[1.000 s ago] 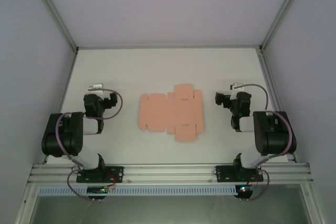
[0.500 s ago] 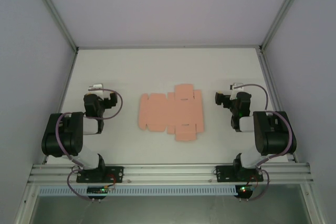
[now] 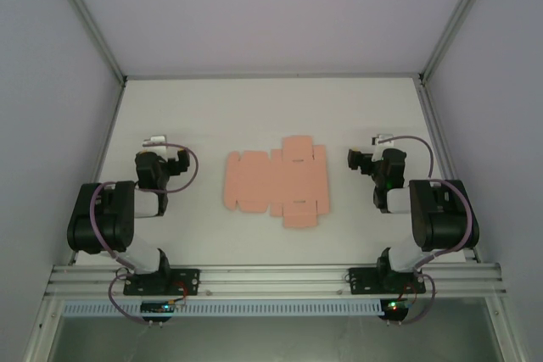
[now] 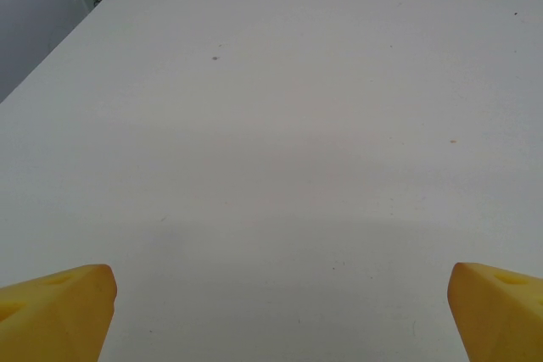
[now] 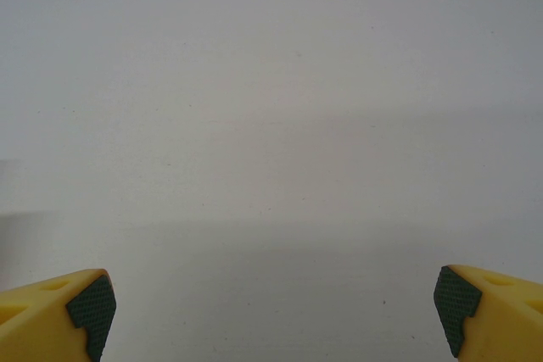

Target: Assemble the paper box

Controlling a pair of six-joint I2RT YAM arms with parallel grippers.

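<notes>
The sheet's nearest edge (image 3: 226,180) is next for my open left gripper, which will move down onto it and across toward the middle of the table. My left gripper's fingers hold only empty space.
The paper box (image 3: 276,181) is a flat salmon-pink die-cut sheet with tabs and flaps, lying on the white table (image 3: 271,116) midway between the two arms. My left gripper (image 3: 158,152) sits folded back to the left of the sheet, well apart from it. My right gripper (image 3: 373,152) sits likewise to the sheet's right. In the left wrist view the left gripper (image 4: 280,320) is open, its yellow fingertips (image 4: 59,311) far apart over bare table. In the right wrist view the right gripper (image 5: 276,315) is open too, with nothing between its fingertips (image 5: 64,315).
Grey enclosure walls with aluminium posts (image 3: 89,19) close in the table at the left, right and back. A metal rail (image 3: 271,277) with both arm bases runs along the near edge. Bare table lies beyond the sheet toward the back wall.
</notes>
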